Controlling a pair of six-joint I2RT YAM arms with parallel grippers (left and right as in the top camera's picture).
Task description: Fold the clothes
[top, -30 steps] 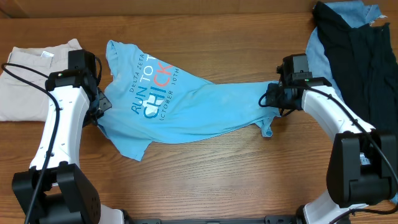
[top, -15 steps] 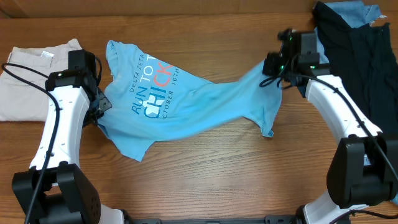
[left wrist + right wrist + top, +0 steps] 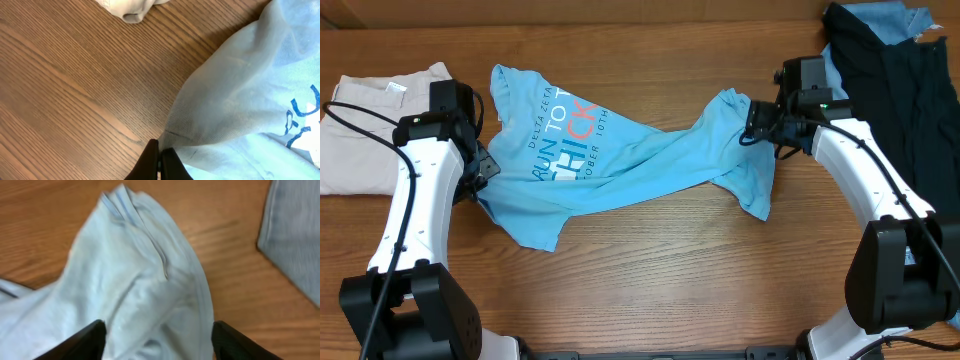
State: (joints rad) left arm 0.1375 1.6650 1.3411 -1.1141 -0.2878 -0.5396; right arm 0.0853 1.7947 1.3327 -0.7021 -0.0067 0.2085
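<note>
The loose fold at the shirt's denim-side end is below the right gripper's open fingers, so the right gripper next needs to go down onto that fold's tip and close its fingers.
The sky-blue T-shirt (image 3: 620,160) lies crumpled across the table's middle, its "RUN TO THE CHICKEN" lettering partly folded under. Its right end is heaped in a loose fold (image 3: 745,150). My left gripper (image 3: 480,182) is shut on the shirt's left edge; the left wrist view shows its jaws (image 3: 159,149) pinching the cloth (image 3: 240,100) just above the wood. My right gripper (image 3: 752,125) hovers over the right fold. In the right wrist view its fingers (image 3: 97,330) stand wide apart and open, with the shirt (image 3: 145,280) bunched below and between them.
Beige trousers (image 3: 370,130) lie at the left edge, a corner showing in the left wrist view (image 3: 130,7). Black and blue denim garments (image 3: 895,90) are piled at the back right, close behind my right arm; grey-blue denim (image 3: 295,235) shows in the right wrist view.
My right gripper lifted the shirt's right end toward the back, then opened; the cloth dropped into a loose fold. The left gripper has stayed put.
</note>
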